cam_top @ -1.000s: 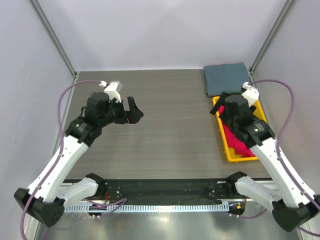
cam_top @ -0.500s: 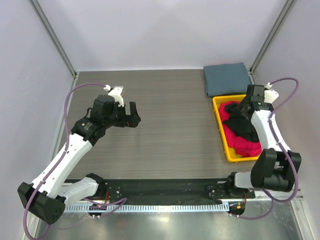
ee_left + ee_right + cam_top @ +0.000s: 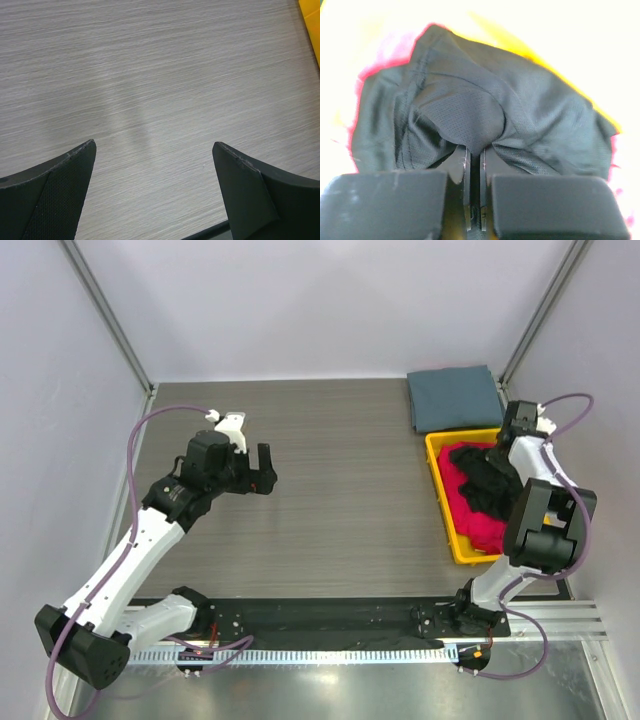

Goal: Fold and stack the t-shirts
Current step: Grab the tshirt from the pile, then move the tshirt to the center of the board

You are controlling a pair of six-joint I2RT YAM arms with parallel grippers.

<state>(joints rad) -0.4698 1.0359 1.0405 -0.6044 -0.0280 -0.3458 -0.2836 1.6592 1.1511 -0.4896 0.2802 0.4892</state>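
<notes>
Next, my right gripper lifts the black t-shirt (image 3: 478,478) from the tray (image 3: 463,558) and drops it from above onto the table toward my left gripper, since the middle of the table is bare.
A crumpled black t-shirt (image 3: 478,478) lies on top of a magenta-red t-shirt (image 3: 472,520) in the yellow tray (image 3: 463,558) at the right. My right gripper (image 3: 498,454) reaches into the tray from its far right corner. In the right wrist view the right gripper (image 3: 475,150) is shut on a bunched fold of the black t-shirt (image 3: 470,100), with magenta cloth (image 3: 356,90) showing at the edge. A folded slate grey-blue t-shirt (image 3: 455,397) lies flat behind the tray. My left gripper (image 3: 264,471) hovers open over bare table, the left gripper (image 3: 154,145) holding nothing.
The yellow tray's corner (image 3: 311,20) shows at the far right of the left wrist view. White walls and metal posts enclose the wood-grain table (image 3: 340,490) on three sides. The right arm's cable (image 3: 572,410) loops near the right wall.
My right arm has swung over to the tray's far right side and its jaws have closed on the black t-shirt. The left gripper has drawn back slightly to the left.
</notes>
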